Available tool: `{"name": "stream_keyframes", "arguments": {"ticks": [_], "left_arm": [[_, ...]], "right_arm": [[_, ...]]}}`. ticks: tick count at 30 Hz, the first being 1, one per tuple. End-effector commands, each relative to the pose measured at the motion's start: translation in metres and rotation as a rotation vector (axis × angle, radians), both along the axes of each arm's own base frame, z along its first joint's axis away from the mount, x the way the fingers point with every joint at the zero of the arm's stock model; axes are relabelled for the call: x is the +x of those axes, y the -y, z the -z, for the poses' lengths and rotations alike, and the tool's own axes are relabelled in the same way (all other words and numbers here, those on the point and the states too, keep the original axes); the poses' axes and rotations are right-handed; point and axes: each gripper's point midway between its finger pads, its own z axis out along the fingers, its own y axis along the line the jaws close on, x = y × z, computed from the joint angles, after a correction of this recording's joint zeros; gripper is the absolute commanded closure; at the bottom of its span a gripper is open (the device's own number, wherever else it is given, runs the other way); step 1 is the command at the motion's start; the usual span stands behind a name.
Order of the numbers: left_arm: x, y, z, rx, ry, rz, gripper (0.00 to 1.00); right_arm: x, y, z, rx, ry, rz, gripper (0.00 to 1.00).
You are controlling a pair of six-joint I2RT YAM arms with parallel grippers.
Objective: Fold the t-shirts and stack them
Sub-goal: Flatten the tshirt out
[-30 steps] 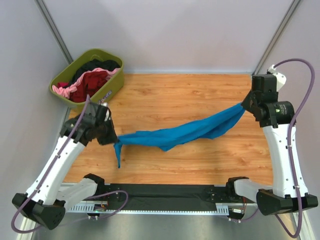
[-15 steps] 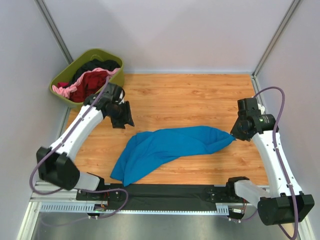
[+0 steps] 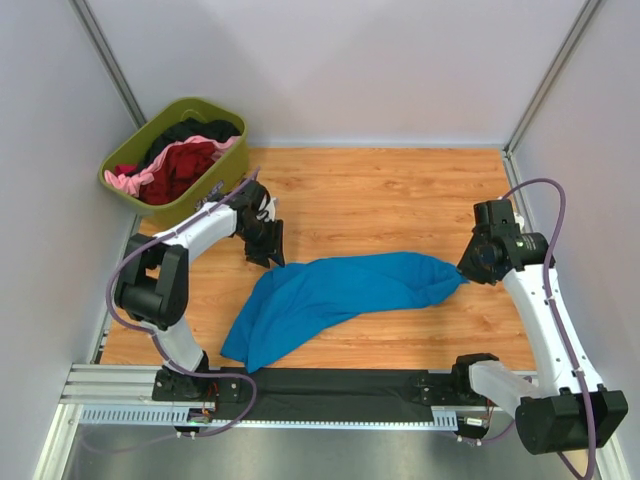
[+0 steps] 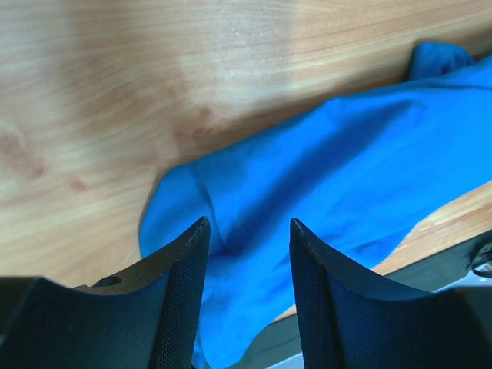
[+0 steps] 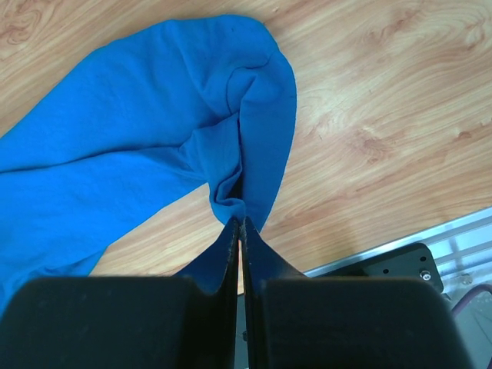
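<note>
I need to lower my left gripper next onto the far edge at the blue t-shirt's (image 3: pixel 287 269) (image 4: pixel 224 175) tub-side corner to close there, because my right gripper is already pinching the t-shirt's opposite end.
A bright blue t-shirt (image 3: pixel 340 295) lies crumpled in a long diagonal heap on the wooden table. My left gripper (image 3: pixel 268 250) is open and empty, just above the shirt's far left edge. In the left wrist view the shirt (image 4: pixel 369 154) shows between and beyond the spread fingers of the left gripper (image 4: pixel 247 231). My right gripper (image 3: pixel 467 274) is shut on the shirt's right end. In the right wrist view the right gripper (image 5: pixel 241 224) pinches a fold of the blue cloth (image 5: pixel 115 138). Dark red (image 3: pixel 185 160), pink (image 3: pixel 135 183) and black (image 3: pixel 195 130) shirts lie in the tub.
The olive-green tub (image 3: pixel 232 160) stands at the far left corner, just behind my left arm. A black strip (image 3: pixel 330 380) runs along the table's near edge, close to the shirt's lower left tip. Grey walls enclose the table.
My left gripper let go of the blue shirt, which dropped from stretched in the air onto the table. The left gripper swung away, then to the shirt's far edge. My right gripper lowered, still holding.
</note>
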Motion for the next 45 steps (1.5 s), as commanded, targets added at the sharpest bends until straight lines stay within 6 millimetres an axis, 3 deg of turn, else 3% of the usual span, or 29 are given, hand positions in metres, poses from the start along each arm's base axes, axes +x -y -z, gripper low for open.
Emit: {"name": "stream_keyframes", "arguments": {"ticks": [1,8,13,14,15,18,19,21,22,24,25,26,27,28,30,31,32,33,34,37,40,45], "left_arm": [[0.013,0.007,0.009,-0.025,0.051,0.088,0.47],[0.021,0.007,0.032,-0.001,0.039,0.12,0.48],[0.03,0.009,0.033,0.0,0.056,0.135,0.52],[0.031,0.01,0.031,-0.003,0.06,0.135,0.56],[0.031,0.01,0.03,-0.002,0.059,0.135,0.7],[0.034,0.01,0.015,-0.001,0.072,0.12,0.92],[0.036,0.01,0.001,0.0,0.084,0.106,1.0],[0.04,0.009,-0.021,0.006,0.11,0.057,1.0],[0.045,0.009,-0.054,0.0,0.177,0.035,1.0],[0.052,0.003,-0.088,0.037,0.254,-0.039,1.0],[0.053,0.0,-0.129,0.026,0.333,-0.073,1.0],[0.055,-0.007,-0.149,0.06,0.388,-0.121,1.0],[0.055,-0.011,-0.169,0.066,0.429,-0.17,1.0],[0.051,-0.018,-0.208,0.057,0.511,-0.217,1.0],[0.046,-0.029,-0.244,0.073,0.603,-0.287,1.0],[0.035,-0.035,-0.275,0.038,0.656,-0.339,1.0],[0.03,-0.041,-0.29,0.035,0.688,-0.37,1.0],[0.025,-0.044,-0.303,0.02,0.712,-0.391,1.0],[0.011,-0.05,-0.326,-0.016,0.758,-0.416,1.0],[-0.016,-0.06,-0.362,-0.095,0.828,-0.452,1.0],[-0.044,-0.069,-0.394,-0.184,0.9,-0.476,1.0],[-0.085,-0.075,-0.445,-0.361,1.023,-0.469,1.0]], "right_arm": [[0.011,-0.004,-0.004,0.019,0.055,-0.021,1.0],[0.017,-0.008,-0.006,0.034,0.064,-0.031,1.0],[0.016,-0.007,-0.007,0.03,0.073,-0.033,1.0],[0.015,-0.007,-0.007,0.027,0.072,-0.033,1.0],[0.015,-0.006,-0.007,0.025,0.072,-0.029,1.0],[0.017,-0.002,-0.013,0.009,0.09,-0.011,1.0],[0.018,0.004,-0.019,-0.016,0.104,0.011,1.0],[0.027,0.008,-0.045,-0.027,0.198,0.036,1.0],[0.034,0.012,-0.063,-0.045,0.268,0.051,1.0],[0.042,0.02,-0.088,-0.078,0.333,0.081,1.0],[0.049,0.024,-0.123,-0.089,0.413,0.098,1.0],[0.054,0.033,-0.13,-0.136,0.402,0.129,1.0],[0.057,0.037,-0.148,-0.15,0.438,0.153,1.0],[0.061,0.042,-0.182,-0.162,0.52,0.179,1.0],[0.069,0.044,-0.216,-0.163,0.602,0.19,1.0],[0.069,0.046,-0.232,-0.171,0.64,0.198,1.0],[0.062,0.052,-0.268,-0.182,0.733,0.23,1.0],[0.062,0.056,-0.28,-0.195,0.761,0.245,1.0],[0.052,0.064,-0.308,-0.215,0.835,0.282,1.0],[0.035,0.072,-0.346,-0.231,0.963,0.316,1.0],[0.006,0.077,-0.379,-0.227,1.086,0.339,1.0],[-0.049,0.09,-0.408,-0.226,1.216,0.403,1.0]]}}
